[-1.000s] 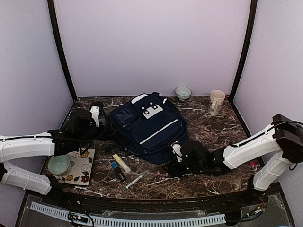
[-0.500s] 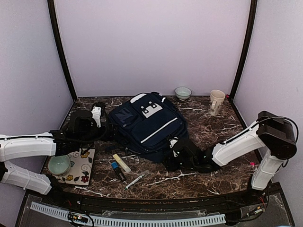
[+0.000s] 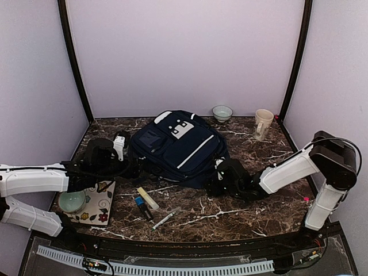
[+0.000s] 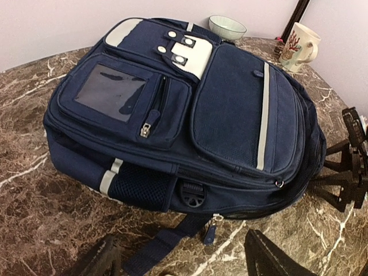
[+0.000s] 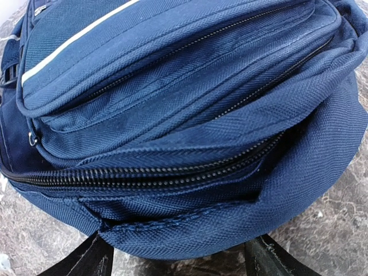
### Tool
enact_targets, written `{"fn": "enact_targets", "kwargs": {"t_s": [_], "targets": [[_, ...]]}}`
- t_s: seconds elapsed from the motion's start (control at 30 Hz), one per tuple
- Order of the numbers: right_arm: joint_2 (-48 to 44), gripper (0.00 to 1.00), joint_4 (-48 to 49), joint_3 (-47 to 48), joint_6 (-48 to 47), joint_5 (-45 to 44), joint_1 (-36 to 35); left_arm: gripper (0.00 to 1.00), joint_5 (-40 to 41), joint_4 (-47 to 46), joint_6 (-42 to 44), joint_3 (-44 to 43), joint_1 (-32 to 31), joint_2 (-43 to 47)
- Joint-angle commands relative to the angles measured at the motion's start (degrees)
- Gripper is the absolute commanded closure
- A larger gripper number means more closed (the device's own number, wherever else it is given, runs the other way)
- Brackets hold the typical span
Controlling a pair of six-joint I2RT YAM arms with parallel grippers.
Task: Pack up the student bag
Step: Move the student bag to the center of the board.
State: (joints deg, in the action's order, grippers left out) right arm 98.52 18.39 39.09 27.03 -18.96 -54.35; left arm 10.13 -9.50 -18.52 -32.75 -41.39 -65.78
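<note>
I should move my left gripper down and to the right in the top view and close it on the zipper pull (image 4: 210,233), because the pull's tab sticks out past the bag.
The student bag (image 3: 178,146), a navy backpack with white stripes, lies flat in the middle of the table. My left gripper (image 3: 133,168) is open at the bag's left side. In the left wrist view (image 4: 184,261) a dark strap (image 4: 155,247) and a zipper pull (image 4: 210,233) lie on the table between its fingers, and neither is gripped. My right gripper (image 3: 214,183) is open against the bag's near right end. In the right wrist view (image 5: 178,261) the bag's bulging lower edge (image 5: 230,213), under a long zipper (image 5: 144,172), sits between the spread fingers.
A floral pad (image 3: 100,202) with a pale green bowl (image 3: 72,200) lies front left. A yellow marker (image 3: 148,198), a blue-capped item (image 3: 142,207) and a pen (image 3: 167,218) lie in front of the bag. A small bowl (image 3: 222,112) and a mug (image 3: 263,123) stand at the back right.
The bag has slid toward the back and turned. My right gripper has followed it inward and now presses against its end. My left gripper has edged closer and narrowed slightly.
</note>
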Motion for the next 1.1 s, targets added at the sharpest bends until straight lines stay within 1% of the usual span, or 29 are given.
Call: {"fn": "enact_targets", "kwargs": {"t_s": [0.0,0.17,0.37,0.57,0.73,0.87,0.97,1.07], "targets": [[-0.17,0.21,5.59,-0.13,-0.06,1.78,2.5,0.25,-4.69,0.84,-2.21,3.13,0.2,1.23],[-1.56,0.21,5.98,-1.33,1.02,3.87,4.59,0.29,-8.52,-0.09,-2.02,2.58,0.2,-0.45],[-3.04,0.21,6.48,-3.26,3.06,4.92,7.26,0.33,-14.39,1.43,-0.68,-0.83,0.22,-5.6],[-3.97,0.21,6.26,-4.35,5.02,4.17,8.57,0.45,-17.57,1.47,-0.38,-2.55,0.16,-10.25],[-4.88,0.21,5.66,-4.16,5.19,3.56,8.74,0.53,-22.53,-1.56,0.29,-2.98,-0.49,-12.19],[-5.79,0.21,4.85,-4.24,5.18,3.12,8.82,0.56,-21.06,-0.62,1.85,-6.01,-2.52,-16.3],[-6.5,0.21,4.64,-4.56,5.22,3.45,8.9,0.59,-18.31,3.03,2.57,-10.19,-3.0,-21.18],[-6.76,0.21,4.02,-4.77,5.21,3.48,8.88,0.61,-17.21,5.5,3.09,-14.2,-3.0,-25.95]]}}
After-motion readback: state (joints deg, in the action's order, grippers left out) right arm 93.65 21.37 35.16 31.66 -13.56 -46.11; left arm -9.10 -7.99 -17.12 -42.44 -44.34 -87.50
